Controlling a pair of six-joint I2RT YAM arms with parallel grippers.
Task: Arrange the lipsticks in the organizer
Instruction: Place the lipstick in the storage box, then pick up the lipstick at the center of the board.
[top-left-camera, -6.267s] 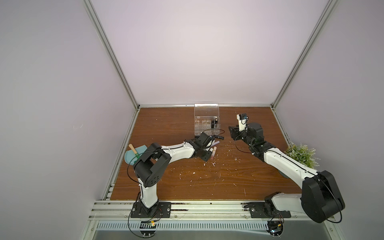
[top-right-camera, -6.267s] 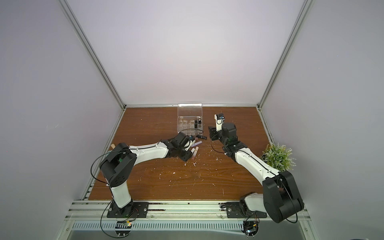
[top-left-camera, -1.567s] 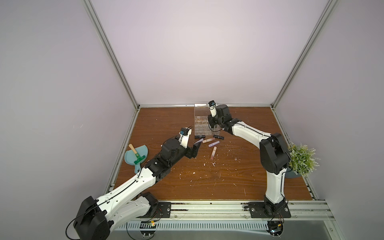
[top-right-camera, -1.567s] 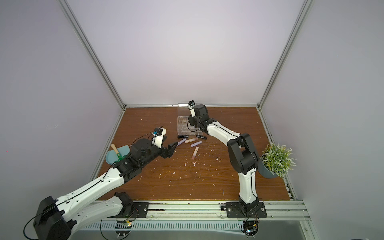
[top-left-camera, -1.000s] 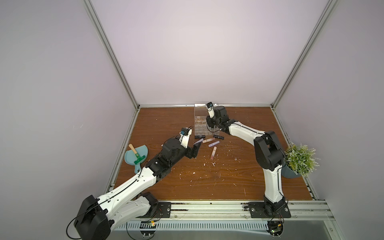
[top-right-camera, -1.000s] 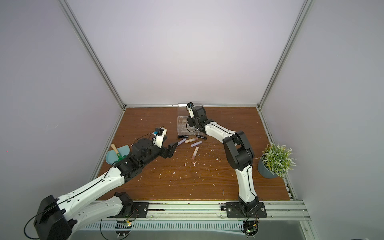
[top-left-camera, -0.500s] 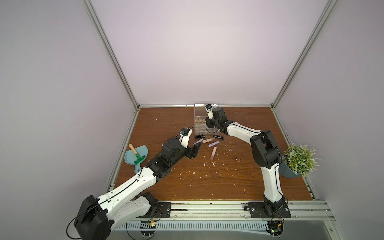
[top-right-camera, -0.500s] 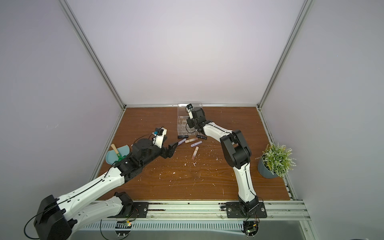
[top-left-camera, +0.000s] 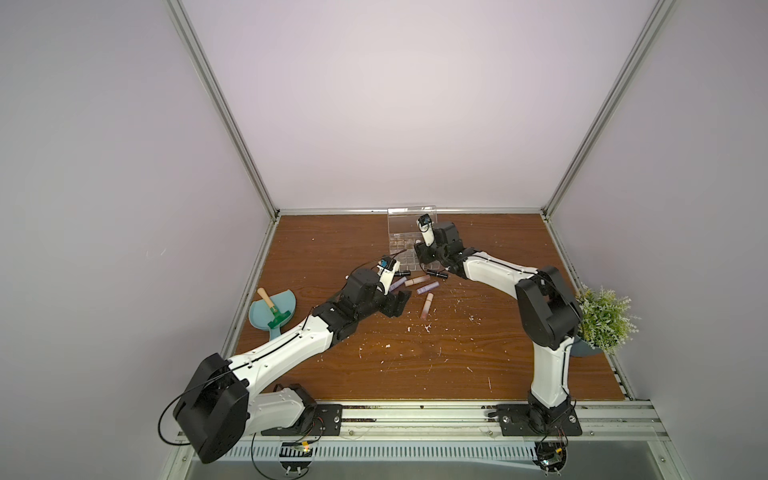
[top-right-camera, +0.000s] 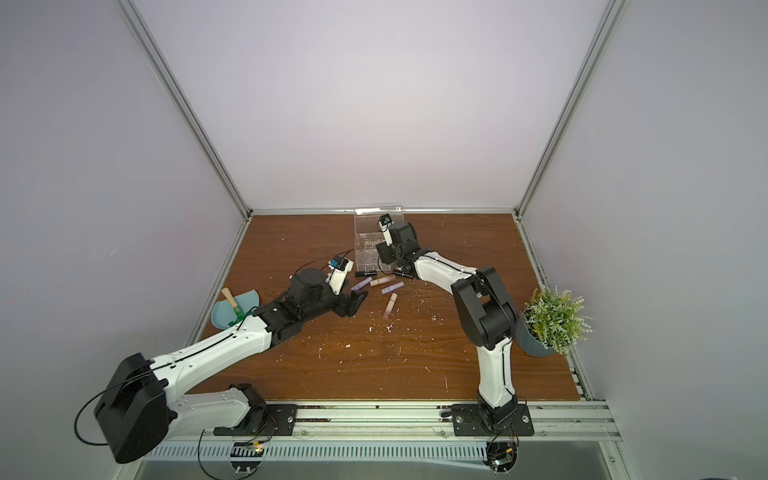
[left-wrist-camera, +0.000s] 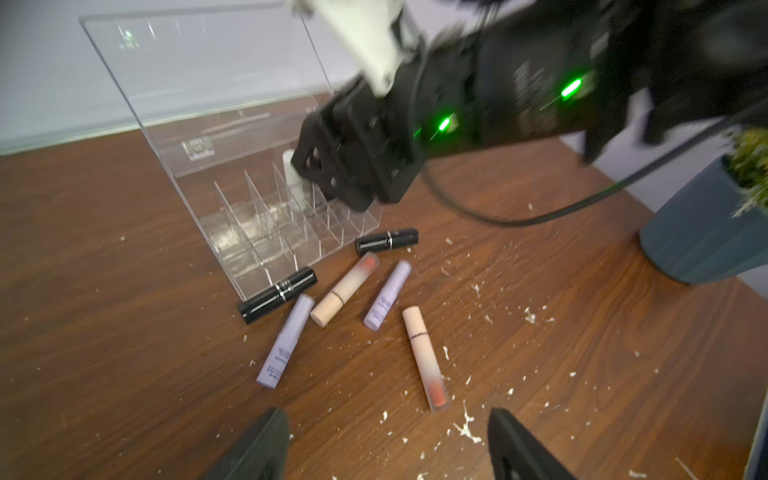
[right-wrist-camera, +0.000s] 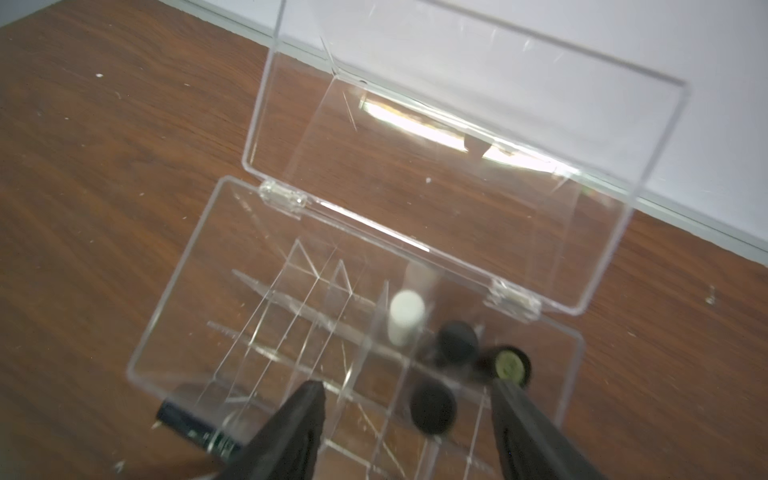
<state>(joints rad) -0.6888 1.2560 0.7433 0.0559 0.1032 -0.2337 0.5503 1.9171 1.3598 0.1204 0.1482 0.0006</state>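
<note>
My left gripper goes toward the plant next and down to the peach lipstick below, onto its reddish end (top-left-camera: 424, 315) (left-wrist-camera: 436, 396), clear of the others.
The clear organizer (top-left-camera: 400, 243) (top-right-camera: 365, 245) (right-wrist-camera: 174, 311) stands at the back with its lid up. My right gripper (top-left-camera: 421, 258) (right-wrist-camera: 405, 386) hangs open over it, and a black lipstick (right-wrist-camera: 432, 409) stands in a cell between the fingers without touching them. A white lipstick (right-wrist-camera: 406, 316) and two more black ones (right-wrist-camera: 456, 344) stand in nearby cells. Several lipsticks lie loose in front: black (left-wrist-camera: 277, 294), lilac (left-wrist-camera: 284, 343), beige (left-wrist-camera: 345, 289), peach (left-wrist-camera: 424, 357). My left gripper (top-left-camera: 397, 305) (left-wrist-camera: 386, 413) hovers open and empty just short of them.
A teal dustpan (top-left-camera: 286, 301) with a wooden-handled green brush (top-left-camera: 272, 311) lies at the left edge. A potted plant (top-left-camera: 602, 320) stands at the right edge. White crumbs (top-left-camera: 426, 328) are scattered over the wooden table.
My right gripper has edged toward the front over the organizer and its jaws now stand apart, with the black lipstick left in a cell. The left arm has clearly moved too.
</note>
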